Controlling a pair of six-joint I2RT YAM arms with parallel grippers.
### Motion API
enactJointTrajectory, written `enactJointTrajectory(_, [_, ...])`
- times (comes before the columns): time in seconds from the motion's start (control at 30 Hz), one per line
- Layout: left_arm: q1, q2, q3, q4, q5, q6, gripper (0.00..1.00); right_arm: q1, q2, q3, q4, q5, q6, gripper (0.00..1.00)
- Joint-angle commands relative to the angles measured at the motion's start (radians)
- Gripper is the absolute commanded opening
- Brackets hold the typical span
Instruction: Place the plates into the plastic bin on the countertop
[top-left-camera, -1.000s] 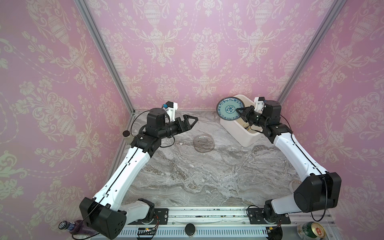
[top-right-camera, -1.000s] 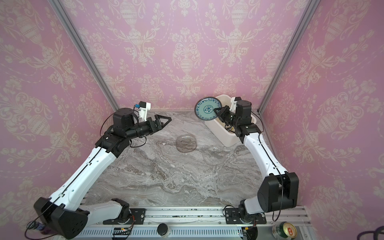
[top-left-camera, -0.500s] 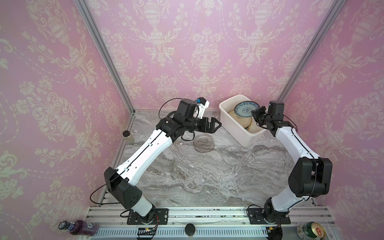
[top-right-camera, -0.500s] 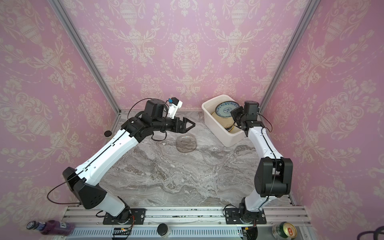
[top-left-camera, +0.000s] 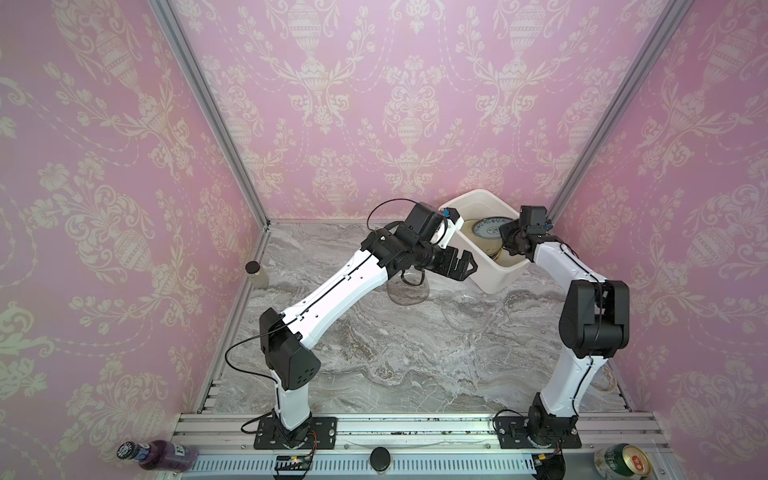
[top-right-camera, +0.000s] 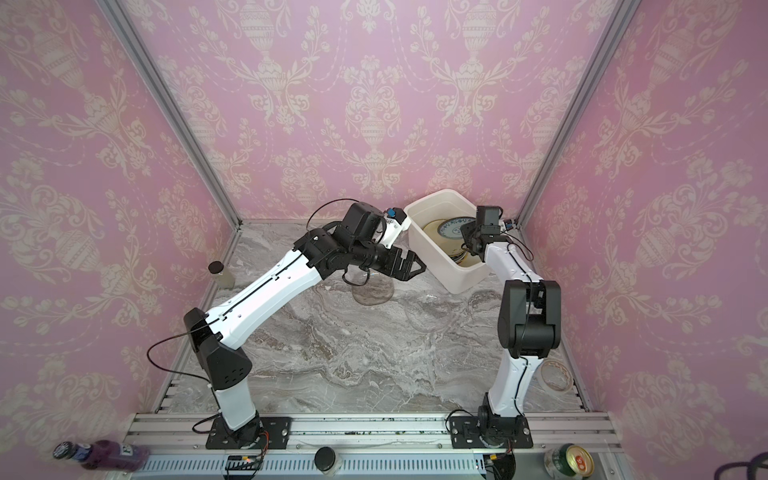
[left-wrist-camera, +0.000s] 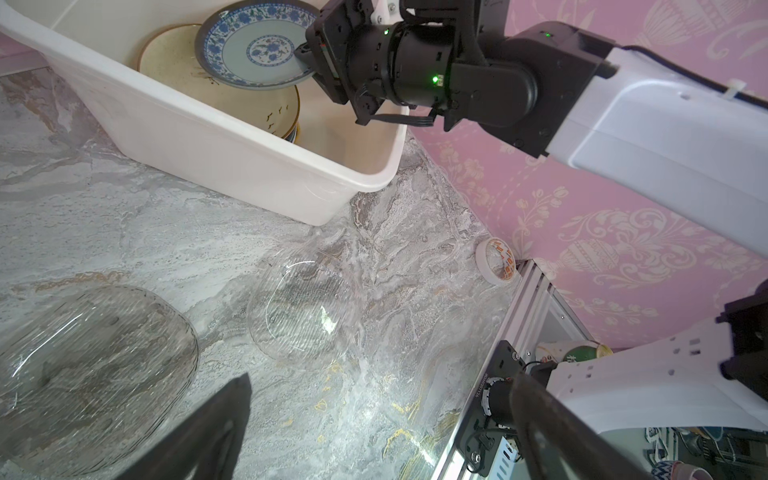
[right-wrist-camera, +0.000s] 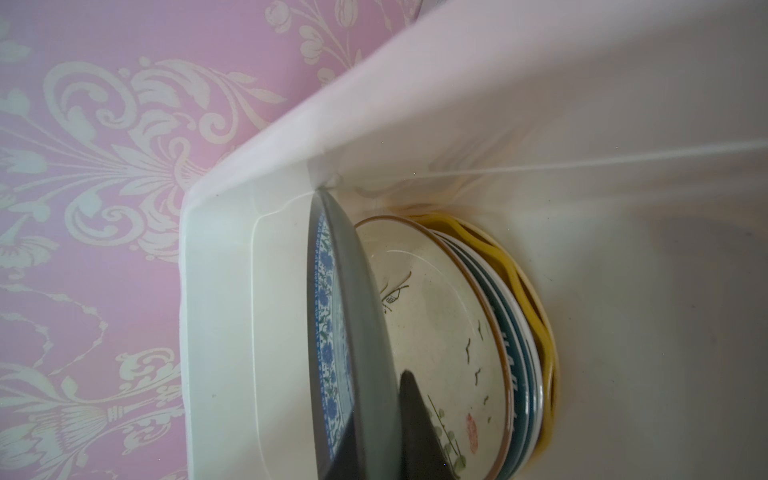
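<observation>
Next I need to lower the blue floral plate in my right gripper deeper into the bin onto the cream plate (top-left-camera: 485, 243) (right-wrist-camera: 436, 324) and release the blue floral plate's rim, because it still hangs above the stack.
The white plastic bin (top-left-camera: 494, 278) (top-right-camera: 453, 278) stands at the back right of the grey marble countertop (top-left-camera: 395, 365). My right gripper (top-left-camera: 508, 237) (right-wrist-camera: 378, 440) is shut on the rim of the teal floral plate (top-left-camera: 492, 227) (left-wrist-camera: 253, 50) (right-wrist-camera: 353, 311). It holds the plate tilted inside the bin above a stack topped by a cream plate (right-wrist-camera: 436, 324) (left-wrist-camera: 174, 62). My left gripper (top-left-camera: 467, 266) (left-wrist-camera: 382, 382) is open and empty, hovering beside the bin's near-left wall. Below it lie a smoky glass plate (top-left-camera: 409, 293) (left-wrist-camera: 91, 332) and a clear glass plate (top-left-camera: 465, 316) (left-wrist-camera: 299, 316).
A small jar (top-left-camera: 257, 274) stands by the left wall. A tape roll (top-right-camera: 555, 374) (left-wrist-camera: 496, 259) lies at the right edge. On the front rail (top-left-camera: 415, 428) are a purple bottle (top-left-camera: 158, 455) and a can (top-left-camera: 621, 461). Pink walls close in three sides.
The right gripper has carried the teal floral plate from upright above the bin's rim down into the bin. The left arm has swung right, up to the bin's wall.
</observation>
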Motion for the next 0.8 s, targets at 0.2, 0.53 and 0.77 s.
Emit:
enactJointTrajectory(0.2, [-0.009,0.146,0.285,-0.177,-0.114,0.04,0.99,0.034,0.103,0.103,0.002,0.045,0.027,0.04])
enactJointTrajectory(0.53, [-0.01,0.387,0.729,-0.409,-0.19,0.047,0.99,0.039,0.177,0.127,0.04,0.01,0.03,0.07])
enactJointTrajectory(0.77, [-0.01,0.395,0.732,-0.433,-0.2,0.039,0.99,0.04,0.211,0.156,0.034,-0.005,0.019,0.15])
